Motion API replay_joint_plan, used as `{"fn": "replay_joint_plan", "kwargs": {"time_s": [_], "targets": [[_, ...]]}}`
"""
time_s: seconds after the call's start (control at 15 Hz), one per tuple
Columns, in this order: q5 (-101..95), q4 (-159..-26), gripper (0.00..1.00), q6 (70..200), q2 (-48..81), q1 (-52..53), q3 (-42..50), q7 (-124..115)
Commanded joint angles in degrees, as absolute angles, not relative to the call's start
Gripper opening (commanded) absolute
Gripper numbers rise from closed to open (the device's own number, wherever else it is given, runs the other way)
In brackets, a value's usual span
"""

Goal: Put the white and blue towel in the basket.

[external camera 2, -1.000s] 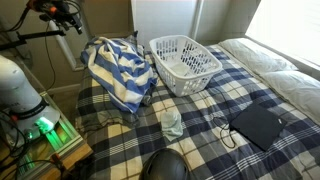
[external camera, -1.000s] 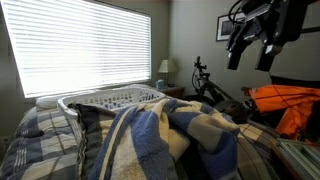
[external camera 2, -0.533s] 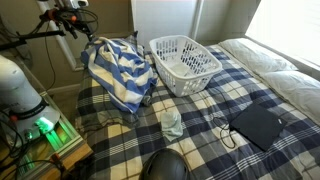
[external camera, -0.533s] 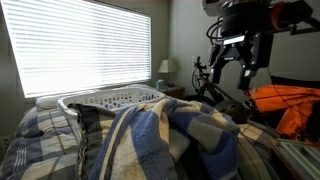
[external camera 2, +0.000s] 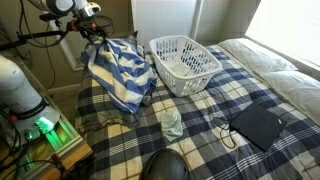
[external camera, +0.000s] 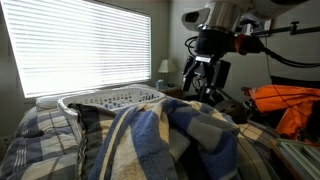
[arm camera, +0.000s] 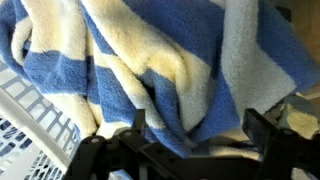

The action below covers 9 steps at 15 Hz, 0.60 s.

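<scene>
A raised fold of the bunched towel runs between my open fingers but is still below them. My gripper needs to move down onto that fold next and close.
The white and blue striped towel (external camera 2: 118, 72) lies bunched on the plaid bed beside the white laundry basket (external camera 2: 185, 62). In an exterior view it fills the foreground (external camera: 165, 140) in front of the basket (external camera: 110, 100). My gripper (external camera 2: 97, 38) hangs open just above the towel's far top edge; in an exterior view it sits above the towel (external camera: 203, 85). In the wrist view the towel (arm camera: 150, 60) fills the frame, the open fingers (arm camera: 195, 125) straddle a fold without holding it, and the basket's mesh (arm camera: 30, 125) shows at lower left.
A light blue cloth (external camera 2: 172, 122), a black laptop (external camera 2: 256, 125) with a cable and a dark round object (external camera 2: 165, 165) lie on the bed. An orange jacket (external camera: 290, 105) and a bicycle (external camera: 210, 85) stand behind the bed. A window with blinds (external camera: 85, 45) is behind the basket.
My gripper has moved down and across from high up at the side to just over the towel's top edge. The towel and basket have not moved.
</scene>
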<state>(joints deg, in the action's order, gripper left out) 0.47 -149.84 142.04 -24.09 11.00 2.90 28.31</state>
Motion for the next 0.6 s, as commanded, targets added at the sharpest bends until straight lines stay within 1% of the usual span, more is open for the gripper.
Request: {"fn": "replay_joint_plan", "kwargs": {"time_s": [0.0, 0.27, 0.33, 0.4, 0.53], "targets": [[0.2, -150.1, 1.00, 148.3, -19.9, 10.8, 3.5, 29.7], [0.7, -150.2, 1.00, 151.4, -16.2, 10.9, 3.5, 30.1], [1.0, -150.2, 0.84, 151.3, -15.4, 10.9, 3.5, 30.2], [1.2, -150.2, 0.74, 151.5, -14.9, 10.9, 3.4, 30.2], [1.6, -150.0, 0.59, 151.8, -13.9, 10.8, 3.4, 30.4]]}}
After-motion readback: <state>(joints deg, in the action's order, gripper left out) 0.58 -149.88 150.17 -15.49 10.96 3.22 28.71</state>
